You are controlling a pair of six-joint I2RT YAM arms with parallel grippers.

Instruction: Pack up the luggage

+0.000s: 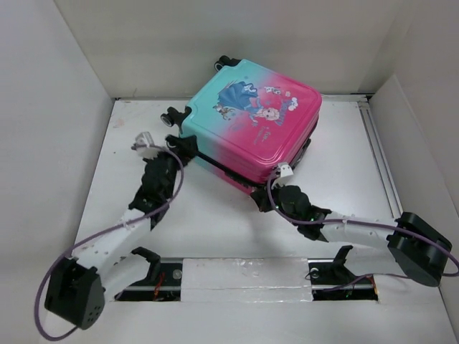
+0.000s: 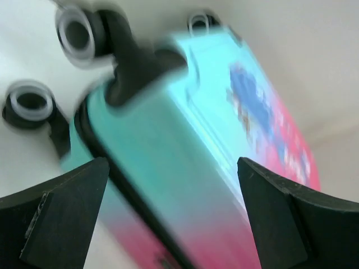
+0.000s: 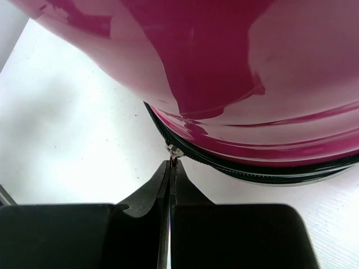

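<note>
My left gripper moves outward and turns over the near upper black wheel next, since that wheel sticks out from the smooth turquoise end.
The luggage (image 1: 251, 122) lies flat and closed on the table, its pink-to-turquoise shell with the cartoon print facing up and its black wheels (image 1: 174, 115) at the far left. My left gripper (image 1: 183, 148) stands open at its left side. In the left wrist view the turquoise side (image 2: 185, 140) shows blurred between the wide-apart fingers (image 2: 67, 213), which hold nothing, below the wheels (image 2: 78, 33). My right gripper (image 1: 262, 192) is at the near pink corner. In the right wrist view it (image 3: 171, 163) is shut on the small metal zipper pull (image 3: 175, 151) on the black zipper trim (image 3: 235, 168).
White walls (image 1: 72, 107) enclose the white table (image 1: 215, 222) on three sides. A metal rail (image 1: 380, 158) runs along the right edge. A slot with mounts and white tape (image 1: 244, 276) crosses the near edge between the arm bases.
</note>
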